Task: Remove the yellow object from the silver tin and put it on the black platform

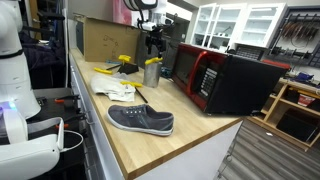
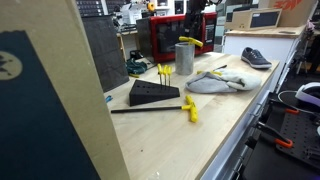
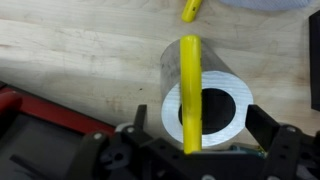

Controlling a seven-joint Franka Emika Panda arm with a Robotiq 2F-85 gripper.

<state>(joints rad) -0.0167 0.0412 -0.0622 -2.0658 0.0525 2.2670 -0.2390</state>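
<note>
The yellow bar is between my gripper's fingers, still untouched. I should next keep my gripper over the tin and close its fingers on the bar above the tin's opening.
The silver tin stands upright on the wooden table, seen from above in the wrist view and in both exterior views. The yellow object is a slim bar that sticks out of the tin and leans across its rim. My gripper is open just above the tin, with one finger on each side and neither touching the bar. The black platform lies apart from the tin with small yellow pieces standing on it.
A grey shoe lies near the table's front edge. A black-and-red microwave stands beside the tin. A pale sheet, a loose yellow piece and a cardboard box are also on the table.
</note>
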